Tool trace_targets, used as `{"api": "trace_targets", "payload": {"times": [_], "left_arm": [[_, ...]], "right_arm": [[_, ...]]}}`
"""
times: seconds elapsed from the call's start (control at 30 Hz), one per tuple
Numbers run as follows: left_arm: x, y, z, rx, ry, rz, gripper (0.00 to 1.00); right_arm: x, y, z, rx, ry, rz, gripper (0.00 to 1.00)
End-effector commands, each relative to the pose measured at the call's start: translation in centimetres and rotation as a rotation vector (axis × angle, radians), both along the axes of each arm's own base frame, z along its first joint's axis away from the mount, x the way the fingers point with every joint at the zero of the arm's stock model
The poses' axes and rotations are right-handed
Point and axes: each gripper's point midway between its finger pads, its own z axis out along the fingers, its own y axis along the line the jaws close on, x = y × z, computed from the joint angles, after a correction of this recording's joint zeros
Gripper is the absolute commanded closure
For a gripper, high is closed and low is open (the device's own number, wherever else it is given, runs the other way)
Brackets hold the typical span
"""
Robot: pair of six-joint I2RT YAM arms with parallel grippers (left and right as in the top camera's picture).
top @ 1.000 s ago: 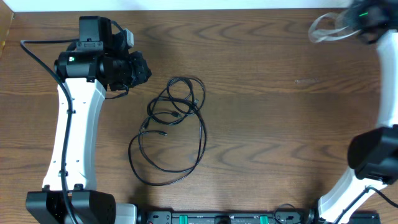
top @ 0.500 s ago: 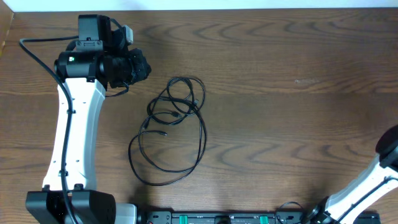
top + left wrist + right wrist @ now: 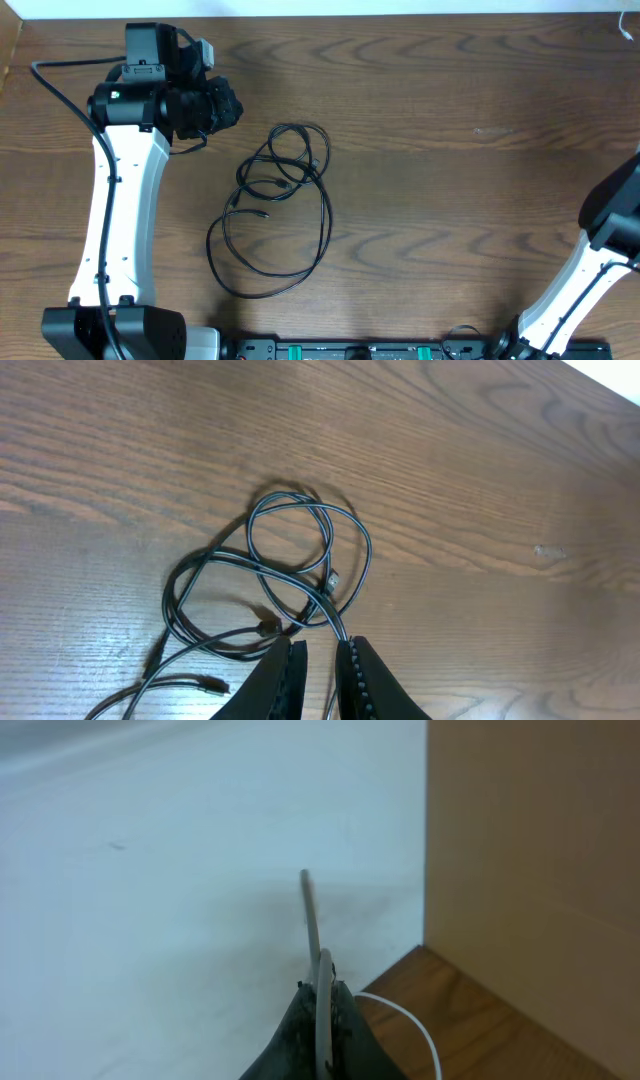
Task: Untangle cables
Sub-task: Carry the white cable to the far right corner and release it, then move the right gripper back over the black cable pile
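Observation:
The robot's right gripper should next move down toward the corner of the table beside the cardboard side and open, since the white cable [image 3: 310, 925] hangs clear of the black tangle.
Black cables [image 3: 278, 205] lie in a loose tangle of loops at the table's middle. They also show in the left wrist view [image 3: 290, 575], just ahead of the fingertips. My left gripper [image 3: 222, 105] hangs above the table to the upper left of the tangle. In its wrist view [image 3: 322, 660] the jaws stand nearly together and hold nothing. My right gripper [image 3: 322, 992] is shut on the white cable [image 3: 310, 925], which sticks up from the jaws and loops off to the right. It is beyond the table's far right corner, outside the overhead view.
The right arm's link [image 3: 612, 215] crosses the overhead view's right edge. A brown cardboard wall [image 3: 535, 860] stands to the right of the right gripper, with the table's corner [image 3: 450, 1030] below. The left arm's white link [image 3: 118, 200] runs down the left side.
The right arm has swung up and out past the top right corner, carrying the white cable mostly out of the overhead view. The left arm and the black cables have not moved.

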Motion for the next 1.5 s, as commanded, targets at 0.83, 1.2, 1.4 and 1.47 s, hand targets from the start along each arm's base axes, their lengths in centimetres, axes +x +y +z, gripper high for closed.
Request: {"api": "trace_targets", "payload": {"times": [0.83,1.2,1.4,1.47], "left_arm": [[-0.1,0.2,0.1,0.008,-0.003,0.001,0.83],[-0.3,0.2,0.0,0.008,0.005,0.001,0.83],[-0.3,0.2,0.0,0.01,0.004,-0.002,0.83],[-0.3,0.2,0.0,0.01,0.004,-0.003,0.83]], "right_arm": [[-6.8,-1.3,-17.5,0.413,0.519,0.068,0.01],[-9.0,2.5,-5.2,0.374,0.401,0.245,0.01],[-12.2,3.3,-2.3,0.341,0.45,0.221,0.01],[-13.3,2.8,-1.2,0.317,0.456,0.174,0.01]]}}
